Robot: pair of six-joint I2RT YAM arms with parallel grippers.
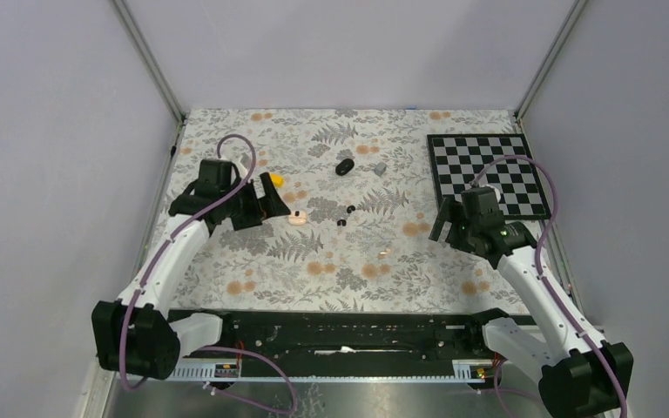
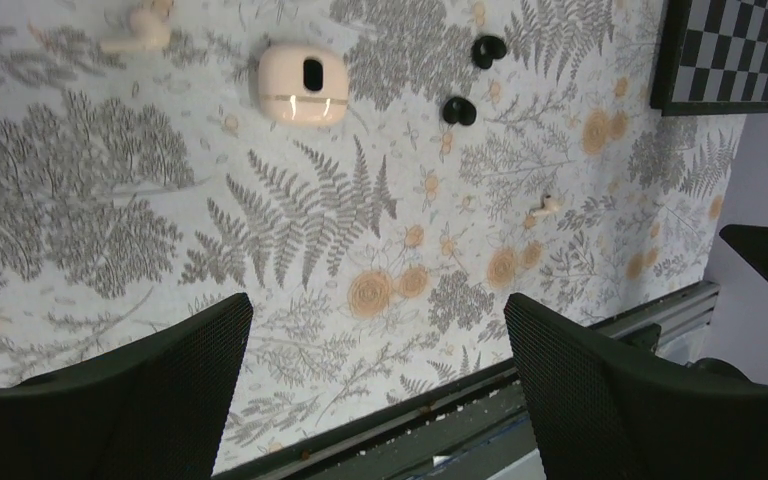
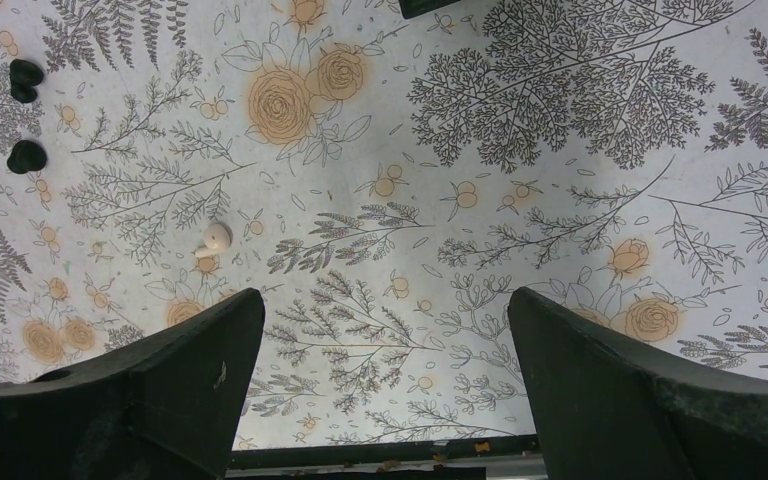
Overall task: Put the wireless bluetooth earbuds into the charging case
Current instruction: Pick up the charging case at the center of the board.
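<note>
Next, my left gripper moves outward, toward the right in the top view and down onto the black charging case (image 1: 344, 165), since it lies beyond the earbuds.
Two tiny black earbuds (image 1: 350, 210) (image 1: 341, 222) lie side by side mid-table; they also show in the left wrist view (image 2: 487, 50) (image 2: 458, 110) and in the right wrist view (image 3: 25, 78) (image 3: 26, 156). The black oval charging case (image 1: 344, 165) rests farther back, apart from them. My left gripper (image 1: 266, 205) (image 2: 378, 330) hovers left of the earbuds, open and holding nothing. To their right, my right gripper (image 1: 444, 228) (image 3: 385, 320) is open too, over bare cloth.
A pale pink earbud case (image 1: 297, 219) (image 2: 302, 83) sits by the left gripper. One white earbud (image 1: 385, 252) (image 3: 215, 238) lies nearer the front. A small grey block (image 1: 380, 167), a yellow object (image 1: 274, 180) and a checkerboard (image 1: 488, 174) are at the back.
</note>
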